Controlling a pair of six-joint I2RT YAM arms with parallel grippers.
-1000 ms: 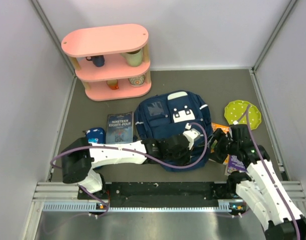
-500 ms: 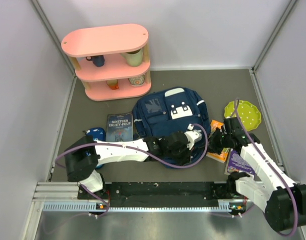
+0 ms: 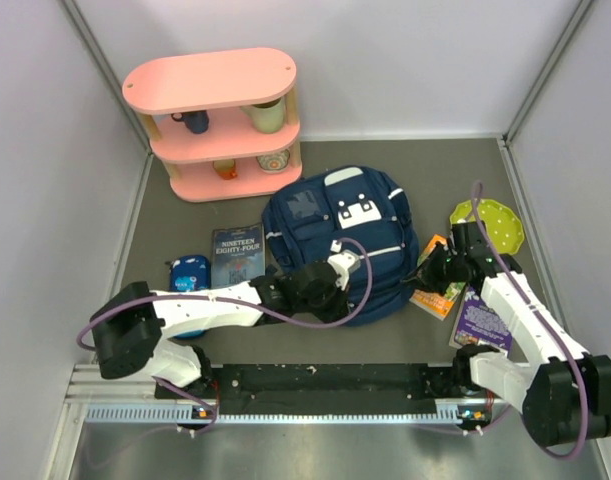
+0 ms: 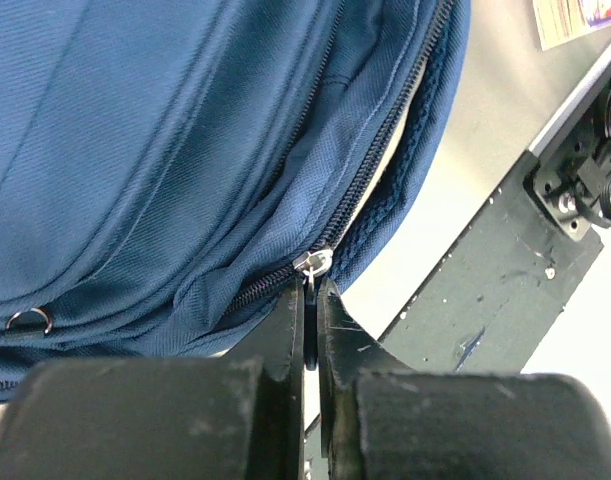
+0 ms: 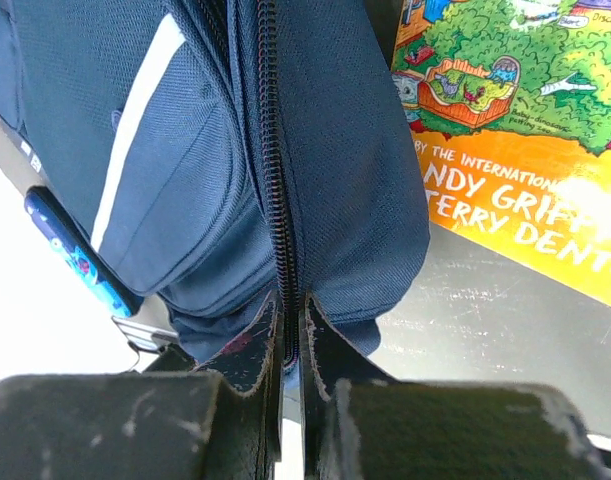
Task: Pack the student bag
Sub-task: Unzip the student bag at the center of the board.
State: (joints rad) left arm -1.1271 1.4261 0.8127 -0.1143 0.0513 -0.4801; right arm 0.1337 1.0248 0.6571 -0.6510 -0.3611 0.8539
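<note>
The zipper is still closed along the bag's near edge, so the left gripper next needs to pull the zipper pull outward along that part to the bag's side by the dark book point(image 3: 276, 260), then let go of it.
The student bag point(image 3: 335, 230), navy with white patches, lies flat mid-table. My left gripper point(image 3: 320, 282) is at its near edge, shut on the metal zipper pull point(image 4: 313, 264) of the main zipper; the left wrist view shows the bag point(image 4: 185, 120) with the zipper parted beyond the slider and pale lining showing. My right gripper point(image 3: 432, 268) is at the bag's right edge. In the right wrist view it point(image 5: 293, 335) is shut on the bag's point(image 5: 185, 150) fabric along the closed zipper line.
A pink shelf point(image 3: 220, 120) with cups stands at the back left. A dark book point(image 3: 238, 253) and a small blue pencil case point(image 3: 189, 272) lie left of the bag. An orange book point(image 3: 437, 292), a purple book point(image 3: 480, 322) and a green plate point(image 3: 495, 222) lie to the right.
My right gripper has moved in and shut on the bag's right edge. My left gripper has drawn the zipper pull leftward, and the bag has shifted slightly left and back.
</note>
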